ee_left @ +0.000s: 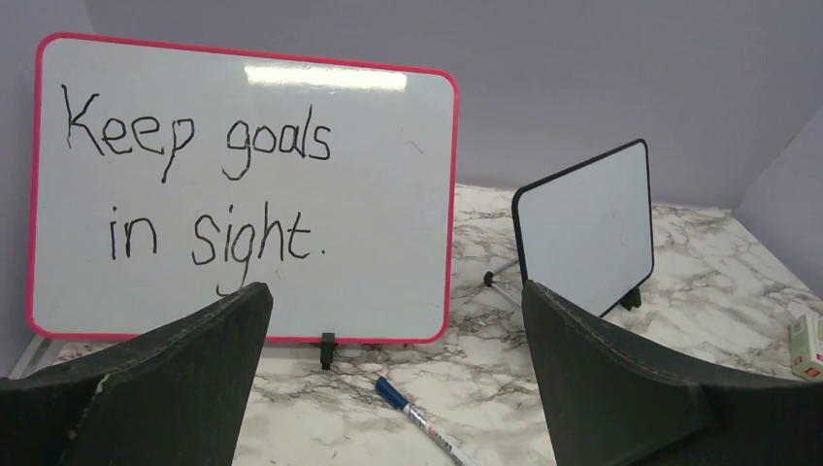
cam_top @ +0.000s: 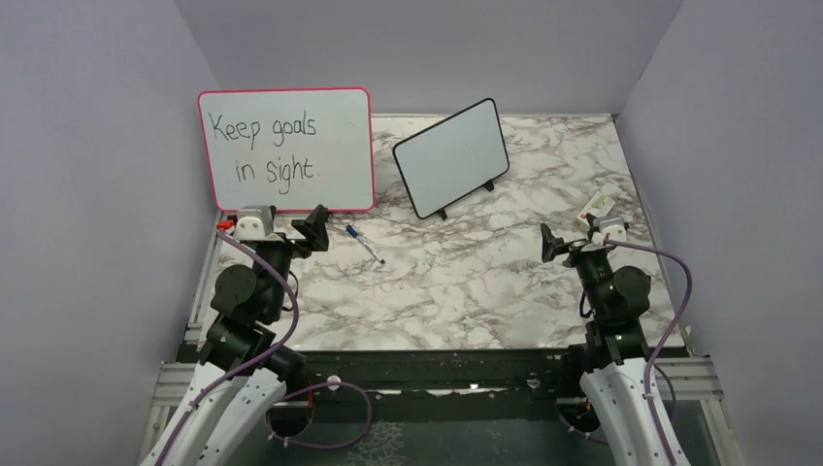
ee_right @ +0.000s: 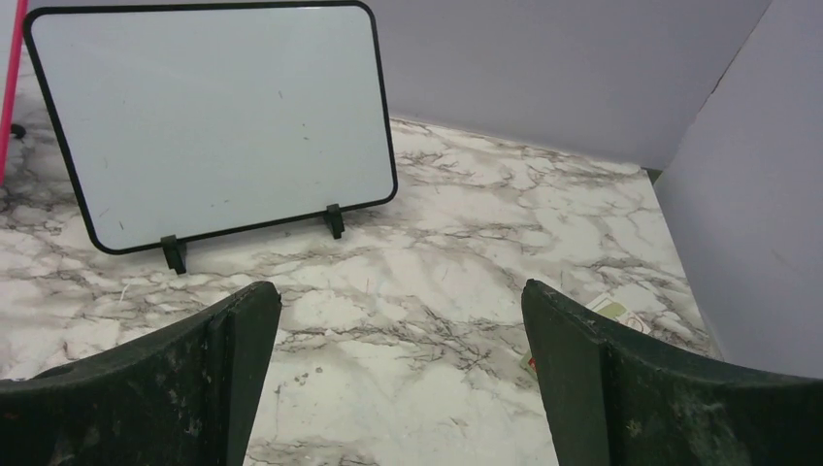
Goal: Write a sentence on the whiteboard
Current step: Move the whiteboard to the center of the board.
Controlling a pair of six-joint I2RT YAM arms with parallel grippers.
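Observation:
The robot's right gripper needs to go left in the top view next and down onto the whiteboard's foot nearer the marker (cam_top: 443, 214) (ee_right: 174, 255), because that foot sticks out below the whiteboard's frame.
The small black-framed whiteboard (cam_top: 451, 157) stands tilted on its two feet at the back middle of the marble table. Its face is blank, and no blue writing shows on it. It also shows in the left wrist view (ee_left: 587, 225) and the right wrist view (ee_right: 213, 116). A marker with a blue cap (cam_top: 366, 244) lies flat on the table in front of the boards, just ahead of my left gripper (ee_left: 396, 291); it also shows in the left wrist view (ee_left: 417, 419). My left gripper (cam_top: 312, 228) is open and empty. My right gripper (cam_top: 553, 243) is open and empty, above the table at the right (ee_right: 398, 291).
A larger pink-framed board (cam_top: 286, 150) with black writing "Keep goals in sight." stands at the back left, also in the left wrist view (ee_left: 243, 184). A small white packet (cam_top: 597, 206) lies near the right wall. Grey walls close the table on three sides.

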